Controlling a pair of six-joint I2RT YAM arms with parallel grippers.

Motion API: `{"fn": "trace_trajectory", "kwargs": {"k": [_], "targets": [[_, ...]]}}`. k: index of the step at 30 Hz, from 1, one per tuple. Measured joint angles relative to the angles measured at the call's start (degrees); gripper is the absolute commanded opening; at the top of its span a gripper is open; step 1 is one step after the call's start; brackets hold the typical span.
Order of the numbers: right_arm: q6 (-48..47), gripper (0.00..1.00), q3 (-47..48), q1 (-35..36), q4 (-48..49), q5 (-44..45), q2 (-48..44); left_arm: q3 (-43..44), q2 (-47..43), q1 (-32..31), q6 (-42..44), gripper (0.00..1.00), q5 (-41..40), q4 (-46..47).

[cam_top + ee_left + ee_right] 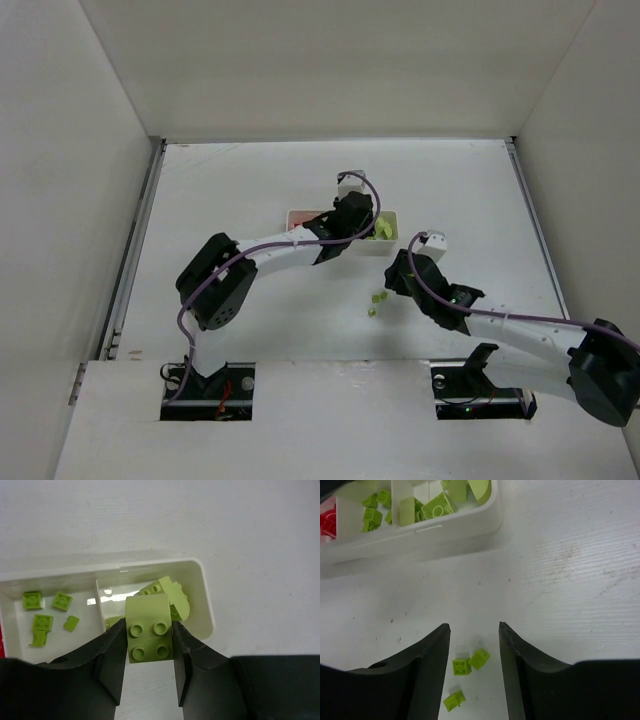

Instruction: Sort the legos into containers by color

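My left gripper should next bring the light yellow-green lego down over the near part of the tray's end section [379, 237], because the larger green legos lie there.
My left gripper [148, 626] is shut on a light yellow-green lego [148, 640] with four studs, held over the near wall of the right end compartment of the white tray [202, 582]. That compartment holds other green legos [170, 591]. The compartment to its left holds several small green legos [62, 601]. My right gripper [474, 626] is open above the table, with three loose green legos [461, 666] lying between and behind its fingers. They show in the top view [377, 298] in front of the tray [385, 247]. A red lego [327, 522] lies in the tray's left part.
White walls enclose the table on three sides. The left arm [270, 255] reaches across the tray's near side and covers its middle. The right arm [500, 325] lies low along the right front.
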Motion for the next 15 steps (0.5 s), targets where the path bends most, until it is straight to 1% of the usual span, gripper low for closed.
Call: {"fn": "trace_trajectory", "kwargs": {"k": [5,8,12,15], "targets": [[1.1,0.53,0.0,1.8,-1.3,0.0,0.0,2.7,5.4,1.1,0.0,0.22,2.1,-1.5],[1.8,0.54,-0.3,2.4,-1.4,0.0,0.0,3.8,6.8,1.2,0.0,0.26,2.8,-1.9],[2.4,0.61,-0.9,2.6,-1.7,0.0,0.3,4.5,7.1,1.2,0.0,0.39,3.6,-2.3],[2.6,0.61,-0.9,3.2,-1.8,0.0,1.2,4.5,7.1,1.4,-0.1,0.48,3.9,-2.4]]}}
